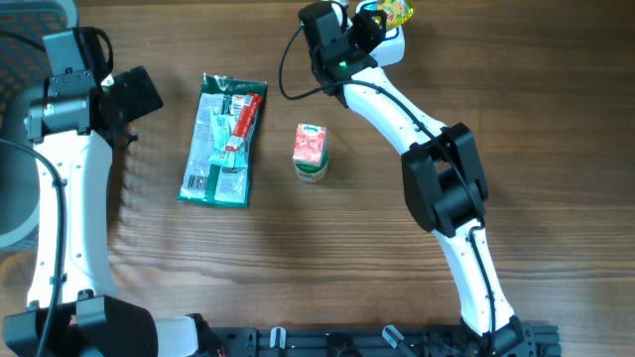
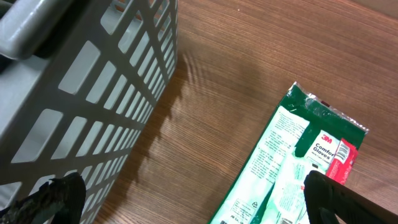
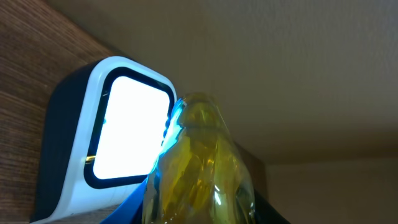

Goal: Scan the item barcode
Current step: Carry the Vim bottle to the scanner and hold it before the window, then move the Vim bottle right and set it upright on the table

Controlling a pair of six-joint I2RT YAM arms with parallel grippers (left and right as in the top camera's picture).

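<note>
I need to swing my right gripper down and to its right in the overhead view to let go of the bottle, because bare, clear wood is below it there.
My right gripper (image 1: 375, 22) reaches to the table's far edge and is shut on a yellow, glossy bottle (image 1: 396, 12). In the right wrist view the yellow bottle (image 3: 199, 165) fills the space between my jaws and stands right beside the scanner (image 3: 102, 146), whose white window (image 3: 127, 127) is lit. From overhead the white and blue scanner (image 1: 391, 48) lies just under the gripper. No barcode shows on the bottle. My left gripper (image 1: 134, 94) stands open at the far left, its fingertips (image 2: 341, 200) above bare wood and the edge of a green glove packet (image 2: 289, 168).
The green glove packet (image 1: 223, 139) lies flat left of centre. A small red and white carton (image 1: 311, 152) stands upright in the middle. A grey slatted basket (image 2: 74, 93) sits close beside my left gripper.
</note>
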